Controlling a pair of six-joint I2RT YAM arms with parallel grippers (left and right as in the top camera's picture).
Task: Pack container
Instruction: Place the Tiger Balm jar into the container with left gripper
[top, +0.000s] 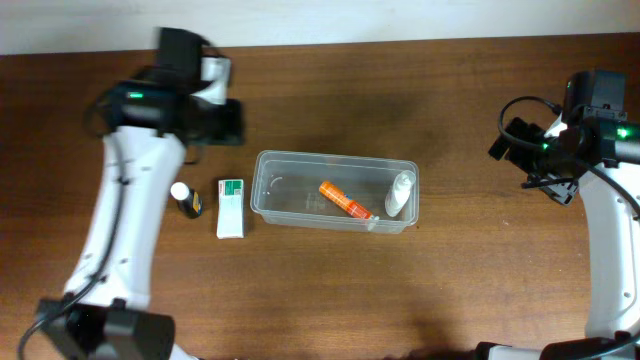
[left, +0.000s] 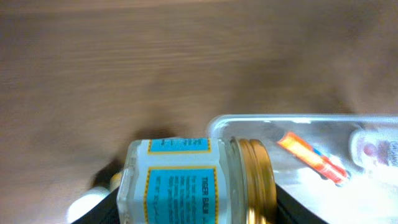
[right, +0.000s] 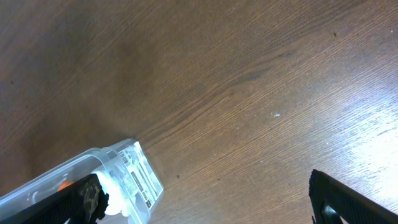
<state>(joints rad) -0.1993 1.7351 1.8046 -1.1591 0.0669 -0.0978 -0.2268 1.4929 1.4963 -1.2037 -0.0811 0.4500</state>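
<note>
My left gripper should next move the jar it is holding over the container's rim, down between the orange tube (top: 345, 199) and the container's end by the box.
The clear plastic container (top: 268, 168) lies mid-table. It holds an orange tube (top: 345, 199) and a white bottle (top: 400, 193). My left gripper (top: 222, 118) is up and left of the container, shut on a glass jar (left: 186, 180) with a blue label and gold lid. The jar hangs above the table near the container's corner (left: 219, 121). The tube (left: 311, 155) shows in the left wrist view. My right gripper (top: 512, 148) is open and empty, right of the container. In the right wrist view (right: 211, 208) it is off the container's end (right: 93, 160).
A green-and-white box (top: 231, 207) and a small dark bottle with a white cap (top: 184, 198) lie just left of the container. The cap also shows in the left wrist view (left: 87, 202). Bare wood surrounds the container, and the table's far edge is behind the left arm.
</note>
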